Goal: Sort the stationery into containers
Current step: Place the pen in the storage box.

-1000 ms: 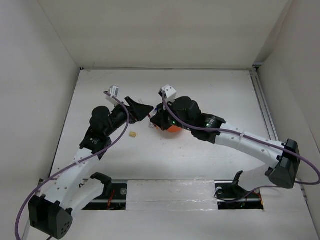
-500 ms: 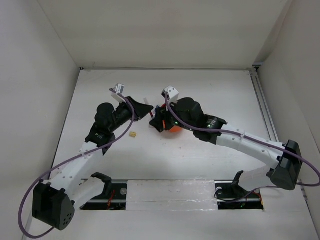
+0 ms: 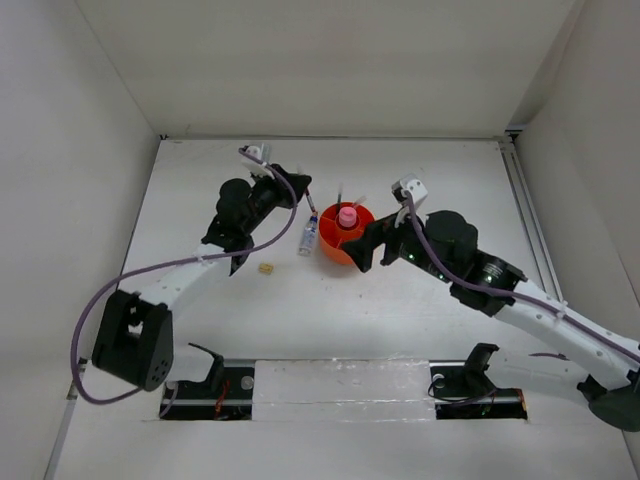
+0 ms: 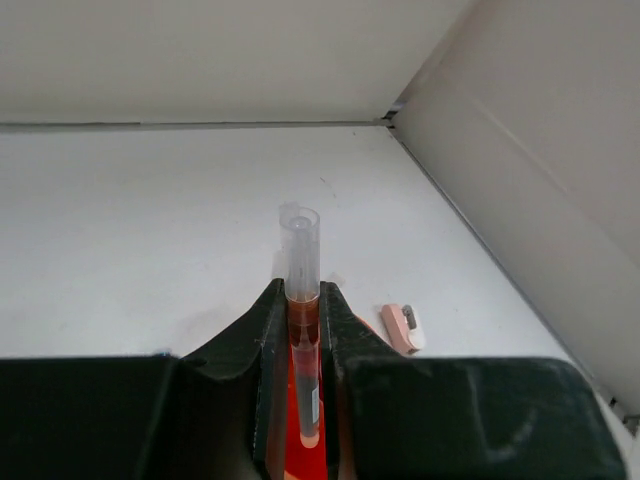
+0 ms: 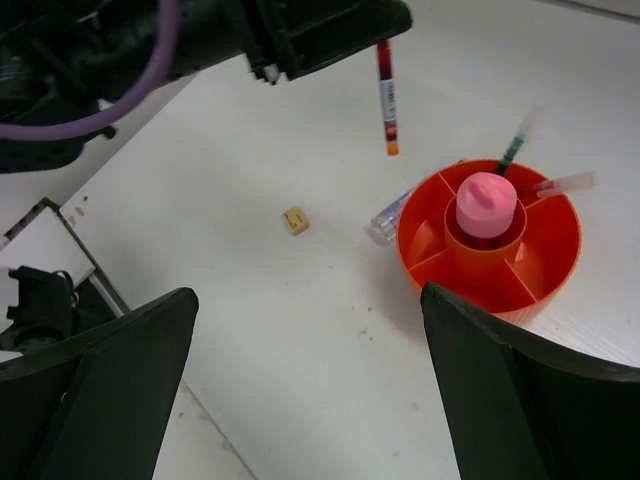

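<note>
My left gripper goes to the right in the top view next, then down over the organiser's far section [image 3: 334, 213] to release the red pen, because pens already lean there.
The round orange organiser [image 3: 345, 245] [image 5: 490, 262] stands mid-table with a pink tube [image 3: 347, 215] [image 5: 486, 205] upright in its central cup. Two pens [image 5: 515, 145] lean in its far compartments. My left gripper [image 3: 295, 187] [image 4: 302, 325] is shut on a red pen [image 4: 302, 290] [image 5: 386, 95], held upright in the air left of the organiser. A white blue-capped marker [image 3: 308, 237] [image 5: 388, 215] lies against the organiser's left side. A yellow eraser [image 3: 266, 267] [image 5: 295, 220] sits further left. My right gripper [image 3: 375, 243] [image 5: 310, 400] hangs wide open and empty, just right of the organiser.
A small pink-and-white eraser [image 4: 403, 326] lies on the table ahead of the left gripper. White walls close the table in on three sides, and a metal rail [image 3: 528, 215] runs along its right edge.
My right gripper has opened and drawn back from the organiser, leaving the red pen in my left gripper. My left gripper has shut on the red pen and moved it toward the back.
</note>
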